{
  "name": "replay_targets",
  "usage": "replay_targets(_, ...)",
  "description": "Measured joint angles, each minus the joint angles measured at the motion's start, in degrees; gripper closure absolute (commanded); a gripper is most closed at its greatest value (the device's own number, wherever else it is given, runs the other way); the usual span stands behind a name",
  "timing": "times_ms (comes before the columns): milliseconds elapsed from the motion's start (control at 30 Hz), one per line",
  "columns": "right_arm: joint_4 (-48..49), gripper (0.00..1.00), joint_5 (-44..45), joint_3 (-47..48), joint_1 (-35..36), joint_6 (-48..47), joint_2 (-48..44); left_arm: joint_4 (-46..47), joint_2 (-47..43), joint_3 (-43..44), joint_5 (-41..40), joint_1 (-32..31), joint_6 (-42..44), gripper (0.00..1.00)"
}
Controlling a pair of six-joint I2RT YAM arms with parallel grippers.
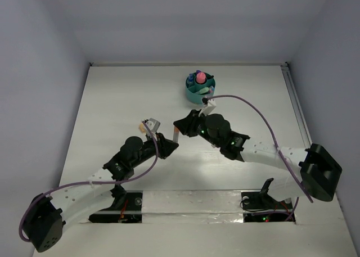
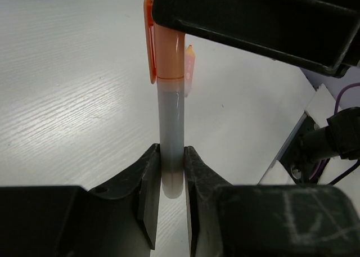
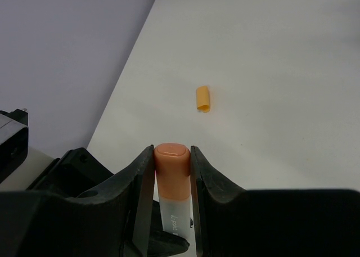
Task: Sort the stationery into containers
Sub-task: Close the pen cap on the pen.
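Note:
Next, my right gripper moves outward, turning toward the far wall, over the near part of the teal organiser [image 1: 200, 94] to release the highlighter [image 1: 176, 134], since pens stand there.
An orange highlighter [image 2: 171, 99] with a grey barrel and an orange cap [image 3: 171, 161] is held off the table between both arms. My left gripper [image 2: 171, 167] is shut on the grey barrel end. My right gripper [image 3: 171, 156] is shut on the capped end. In the top view the two grippers, left [image 1: 172, 144] and right [image 1: 178, 126], meet at the table's middle with the highlighter [image 1: 176, 134] between them. The round teal organiser [image 1: 200, 94] stands at the far centre and holds several pens and a pink item.
A small loose orange cap [image 3: 202, 98] lies on the white table ahead of my right gripper. Purple cables loop off both wrists. Grey walls close in the table's left, far and right sides.

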Motion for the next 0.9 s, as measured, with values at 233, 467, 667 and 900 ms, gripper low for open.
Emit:
replay_targets(233,3.1,1.00,3.2,-1.9,1.6,1.2,0.1,-6.0,0.4,3.5,0.0,-0.3,-0.1,1.00)
replay_targets(467,8.4,1.00,7.4,-6.1,3.2,4.5,0.7,-12.1,3.0,6.9,0.5,-0.5,0.4,1.00)
replay_targets(667,11.4,1.00,9.6,-8.5,3.8,7.1,0.5,-15.9,3.7,9.1,2.7,0.7,0.6,1.00)
replay_targets(900,8.3,1.00,13.5,-7.9,4.2,8.2,-0.3,-13.8,6.5,9.6,7.0,2.2,-0.6,1.00)
